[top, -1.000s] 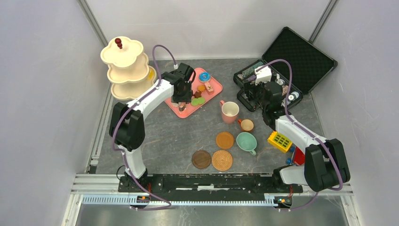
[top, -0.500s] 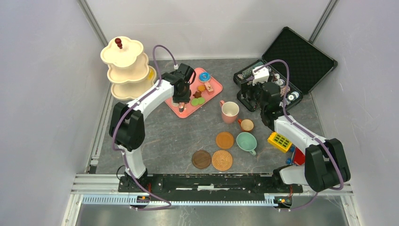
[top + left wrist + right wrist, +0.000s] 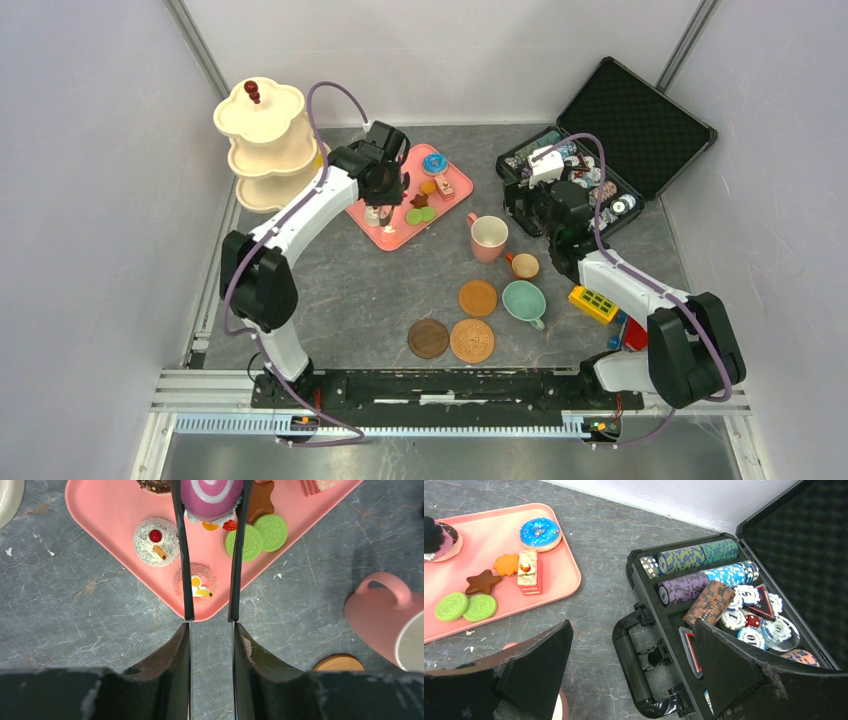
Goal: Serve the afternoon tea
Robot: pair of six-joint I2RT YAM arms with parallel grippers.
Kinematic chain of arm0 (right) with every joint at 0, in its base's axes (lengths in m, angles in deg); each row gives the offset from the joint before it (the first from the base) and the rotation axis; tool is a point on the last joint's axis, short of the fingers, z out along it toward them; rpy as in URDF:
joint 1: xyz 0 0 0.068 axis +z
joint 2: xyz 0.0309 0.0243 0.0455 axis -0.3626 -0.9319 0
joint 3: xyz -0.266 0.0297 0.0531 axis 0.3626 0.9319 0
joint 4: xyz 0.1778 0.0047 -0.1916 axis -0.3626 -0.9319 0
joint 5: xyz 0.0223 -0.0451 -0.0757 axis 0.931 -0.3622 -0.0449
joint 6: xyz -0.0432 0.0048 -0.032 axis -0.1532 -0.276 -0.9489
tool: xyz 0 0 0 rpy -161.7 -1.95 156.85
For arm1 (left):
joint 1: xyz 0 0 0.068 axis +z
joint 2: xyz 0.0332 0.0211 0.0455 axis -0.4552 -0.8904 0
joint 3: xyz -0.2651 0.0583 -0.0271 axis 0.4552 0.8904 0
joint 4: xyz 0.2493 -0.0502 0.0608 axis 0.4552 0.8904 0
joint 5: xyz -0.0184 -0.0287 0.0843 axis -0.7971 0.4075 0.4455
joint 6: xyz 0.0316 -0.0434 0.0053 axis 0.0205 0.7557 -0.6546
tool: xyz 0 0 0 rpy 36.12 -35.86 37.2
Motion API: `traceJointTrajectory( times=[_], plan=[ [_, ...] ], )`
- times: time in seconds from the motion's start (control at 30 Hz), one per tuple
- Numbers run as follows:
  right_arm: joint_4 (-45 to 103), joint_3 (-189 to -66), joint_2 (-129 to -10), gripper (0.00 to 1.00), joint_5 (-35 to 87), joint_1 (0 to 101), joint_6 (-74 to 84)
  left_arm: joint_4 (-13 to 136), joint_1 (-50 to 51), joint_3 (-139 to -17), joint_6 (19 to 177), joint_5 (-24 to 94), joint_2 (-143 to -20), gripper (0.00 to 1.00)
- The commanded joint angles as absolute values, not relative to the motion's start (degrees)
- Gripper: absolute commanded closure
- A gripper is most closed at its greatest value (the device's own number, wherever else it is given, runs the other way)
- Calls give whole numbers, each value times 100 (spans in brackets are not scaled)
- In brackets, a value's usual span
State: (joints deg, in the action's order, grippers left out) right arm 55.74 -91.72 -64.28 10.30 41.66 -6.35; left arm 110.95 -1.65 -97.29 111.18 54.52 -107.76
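I will carry the pink swirl pastry with my left gripper to the left in the top view next, and down onto the stand's bottom shelf (image 3: 298, 184) to release it, because there is bare room there.
My left gripper (image 3: 212, 500) is shut on a pink swirl pastry (image 3: 212, 492) and holds it above the pink tray (image 3: 110, 515), which carries several more pastries. In the top view the left gripper (image 3: 375, 205) is over the tray's left part, right of the cream three-tier stand (image 3: 265, 140). My right gripper (image 3: 634, 675) is open and empty, in the top view (image 3: 532, 205) behind the pink cup (image 3: 488, 237). The brown cup (image 3: 524, 266), the teal cup (image 3: 523, 300) and three brown coasters (image 3: 477, 297) sit at the front centre.
An open black case (image 3: 640, 120) of poker chips (image 3: 704, 575) lies at the back right, its handle (image 3: 634, 665) below my right gripper. A yellow gridded block (image 3: 595, 300) sits right of the teal cup. Enclosure walls stand on three sides.
My left gripper has risen almost straight up, with the pink pastry in it. The right gripper has shifted slightly left.
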Motion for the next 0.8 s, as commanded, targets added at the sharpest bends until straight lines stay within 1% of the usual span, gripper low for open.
traceJointTrajectory(
  times=[0.0, 0.17, 0.33, 0.4, 0.5, 0.57, 0.63, 0.77],
  plan=[
    [5839, -9178, -6392, 2, 920, 4174, -611, 11062, -184, -10055, 10730, 5506, -10366, 74],
    [5886, -9057, -6325, 2, 925, 4210, -386, 11170, -143, -9974, 10410, 5853, -10108, 75],
    [5831, -9158, -6160, 2, 864, 4304, 144, 11222, 144, -9529, 10262, 5849, -9732, 74],
    [6056, -9082, -6056, 2, 917, 4361, 283, 11199, 281, -9302, 10199, 5962, -9573, 74],
    [6826, -8688, -6029, 2, 1013, 4394, 567, 11222, 547, -9080, 10172, 6130, -9409, 73],
    [6747, -8762, -6068, 2, 1154, 4392, 730, 11148, 715, -8858, 10193, 6226, -9315, 73],
    [6858, -8711, -6050, 2, 1339, 4421, 698, 11046, 888, -8627, 10223, 6295, -9272, 73],
    [6851, -8657, -6084, 2, 1254, 4420, 356, 10602, 1196, -8189, 10383, 6591, -9188, 73]
  ],
)
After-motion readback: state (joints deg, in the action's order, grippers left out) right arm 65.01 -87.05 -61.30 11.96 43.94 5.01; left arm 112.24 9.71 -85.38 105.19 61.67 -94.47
